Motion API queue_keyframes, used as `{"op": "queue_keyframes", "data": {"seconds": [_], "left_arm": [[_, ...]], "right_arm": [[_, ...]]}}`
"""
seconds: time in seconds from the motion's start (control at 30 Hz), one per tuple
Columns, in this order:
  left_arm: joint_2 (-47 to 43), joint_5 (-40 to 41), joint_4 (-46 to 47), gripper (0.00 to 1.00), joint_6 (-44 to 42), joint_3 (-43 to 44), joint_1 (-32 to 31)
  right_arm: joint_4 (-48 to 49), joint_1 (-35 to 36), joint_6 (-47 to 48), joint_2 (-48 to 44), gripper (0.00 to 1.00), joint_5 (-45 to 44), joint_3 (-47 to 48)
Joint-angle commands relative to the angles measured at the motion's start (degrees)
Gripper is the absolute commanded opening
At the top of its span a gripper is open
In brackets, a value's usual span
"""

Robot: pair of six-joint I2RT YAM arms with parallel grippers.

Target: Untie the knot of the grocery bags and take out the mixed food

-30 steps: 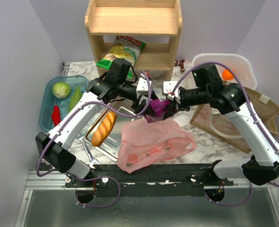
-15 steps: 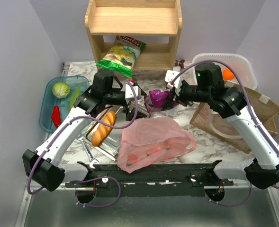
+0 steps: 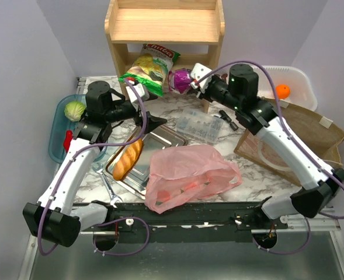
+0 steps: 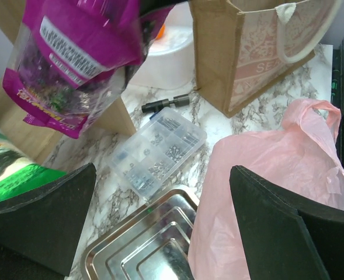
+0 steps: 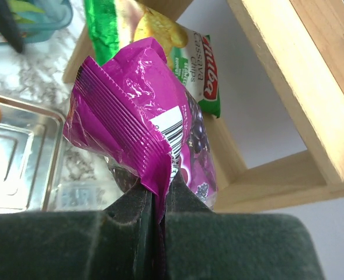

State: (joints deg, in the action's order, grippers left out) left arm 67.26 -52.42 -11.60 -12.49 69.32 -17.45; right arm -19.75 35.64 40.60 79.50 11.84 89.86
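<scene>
The right gripper carries the purple snack packet outward into the shelf's lower opening next, onto the board (image 3: 190, 62) (image 5: 223, 147) beside the yellow-green crisp packet, as it is bare.
The pink grocery bag (image 3: 189, 175) lies slumped at the table's front, reddish items showing through it. One handle loop (image 4: 329, 116) lies loose, and no knot shows. My right gripper (image 3: 194, 81) is shut on the purple snack packet (image 5: 142, 116), holding it in the air by the shelf's lower opening. The packet also hangs at the top of the left wrist view (image 4: 72, 58). Beside it the yellow-green crisp packet (image 3: 148, 67) leans on the shelf. My left gripper (image 3: 153, 120) stands open and empty above the steel tray (image 4: 142, 245), left of the bag.
A wooden shelf (image 3: 166, 35) stands at the back. A bread loaf (image 3: 128, 158) lies on the tray. The blue bin (image 3: 58, 116) holds a cabbage (image 3: 75, 109) and a red pepper (image 3: 68, 140). Also here: a clear parts box (image 3: 198, 123), a brown bag (image 3: 294, 146), and a white tub (image 3: 294, 79) with an orange (image 3: 282, 91).
The left gripper let go of the purple packet, opened wide and drew back to the left. The right gripper stayed shut on the packet and carried it up and back to the shelf.
</scene>
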Motion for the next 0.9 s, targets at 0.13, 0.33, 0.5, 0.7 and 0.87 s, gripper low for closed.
{"op": "queue_keyframes", "data": {"seconds": [0.13,0.33,0.5,0.7,0.87], "left_arm": [[-4.9,0.3,0.3,0.99,2.2,-2.3,3.5],[-7.1,-0.1,1.0,0.98,3.9,-3.9,3.9],[-6.8,-0.1,0.4,0.98,3.6,-3.7,4.9],[-6.0,-1.7,1.2,0.98,4.3,-2.9,5.8],[-5.7,-2.0,1.9,0.98,4.8,-2.7,6.1]], "right_arm": [[23.2,-2.3,6.5,7.7,0.01,-6.5,1.9],[25.9,-5.4,9.1,12.6,0.01,-5.6,3.5],[31.6,-7.6,13.0,16.0,0.01,-3.5,1.3],[36.3,-8.9,13.7,22.6,0.01,-5.4,2.9],[38.8,-9.0,17.2,25.5,0.01,-3.8,1.1]]}}
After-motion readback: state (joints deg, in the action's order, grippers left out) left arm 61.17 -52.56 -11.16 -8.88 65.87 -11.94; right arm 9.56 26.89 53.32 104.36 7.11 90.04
